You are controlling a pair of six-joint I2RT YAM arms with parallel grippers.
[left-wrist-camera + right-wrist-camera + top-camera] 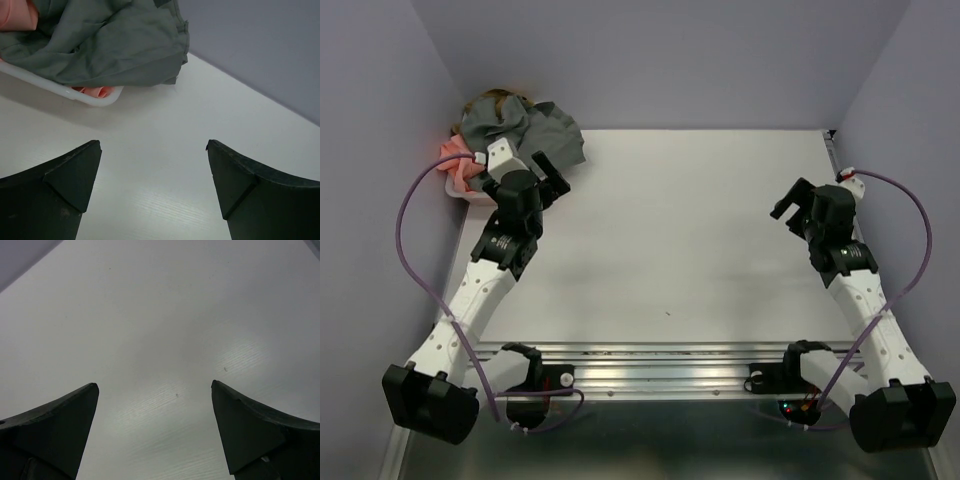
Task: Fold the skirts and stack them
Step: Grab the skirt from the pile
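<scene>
The left gripper next moves outward and down onto that overhanging flap (550,137) (121,61) and closes, since the grey skirt lies topmost, its flap hanging past the basket's rim.
A grey skirt (525,130) lies crumpled on top of a white basket (460,197) at the table's far left corner and hangs over its rim (95,97). A salmon-pink skirt (455,165) shows under it, also in the left wrist view (15,12). A bit of olive-brown skirt (495,98) peeks out behind the grey one. The grey skirt (100,40) fills the top left of the left wrist view. My left gripper (552,177) is open and empty, just right of the basket (152,150). My right gripper (790,200) is open and empty over bare table at the right (155,390).
Lilac walls (660,60) close in the table at the back and both sides. A metal rail (660,365) runs along the near edge between the arm bases.
</scene>
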